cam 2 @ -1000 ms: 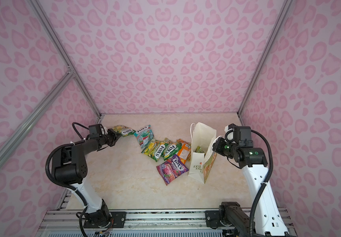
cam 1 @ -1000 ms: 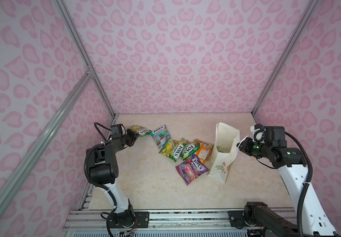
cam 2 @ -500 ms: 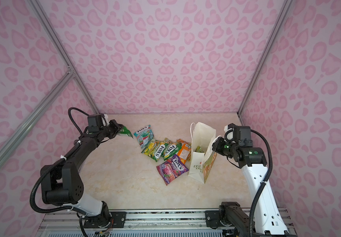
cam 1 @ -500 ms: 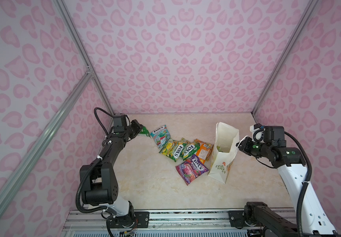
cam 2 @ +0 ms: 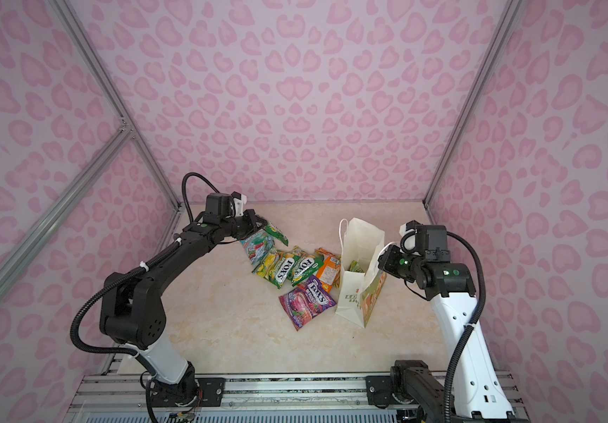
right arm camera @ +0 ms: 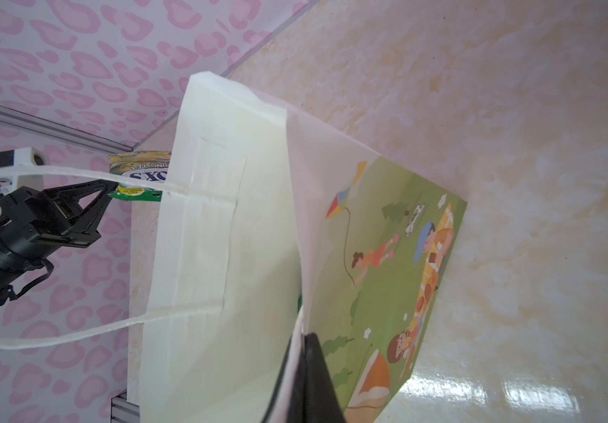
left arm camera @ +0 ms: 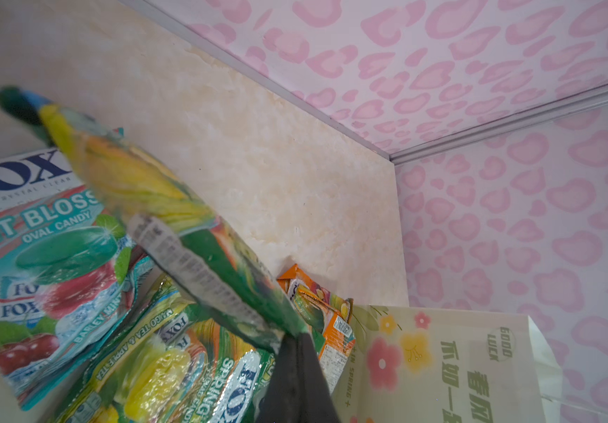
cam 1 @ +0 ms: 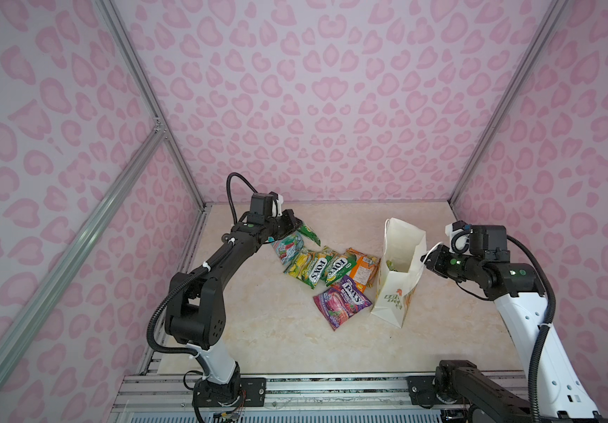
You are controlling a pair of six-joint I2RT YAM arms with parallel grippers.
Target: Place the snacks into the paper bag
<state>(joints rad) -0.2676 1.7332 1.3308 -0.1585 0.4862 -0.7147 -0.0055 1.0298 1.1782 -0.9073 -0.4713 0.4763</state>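
I will lower my left gripper back over the teal pouch [cam 1: 289, 249] to release the hanging green-yellow pouch next.
My left gripper [cam 1: 294, 224] [cam 2: 259, 221] is shut on a corner of a green-yellow snack pouch [cam 1: 308, 234] [left arm camera: 141, 190], which hangs in the air above the teal pouch [cam 1: 287, 247]. On the table beside it lie two green-yellow pouches [cam 1: 308, 269], an orange one [cam 1: 362, 269] and a purple one [cam 1: 340, 302]. The white paper bag [cam 1: 397, 293] [right arm camera: 221, 227] stands open to their right, with something green [cam 1: 394, 264] inside. My right gripper [cam 1: 427, 258] [right arm camera: 304, 338] is shut on the bag's near rim and holds the mouth open.
Pink patterned walls [cam 1: 331, 110] close in the marble-look table [cam 1: 258, 322] on three sides, with aluminium posts [cam 1: 478, 157] in the corners. A metal rail [cam 1: 313, 388] with both arm bases runs along the front edge.
The left arm has lifted the green-yellow pouch off the table at the far left and carried it rightward over the teal pouch. The right gripper and the bag have stayed still.
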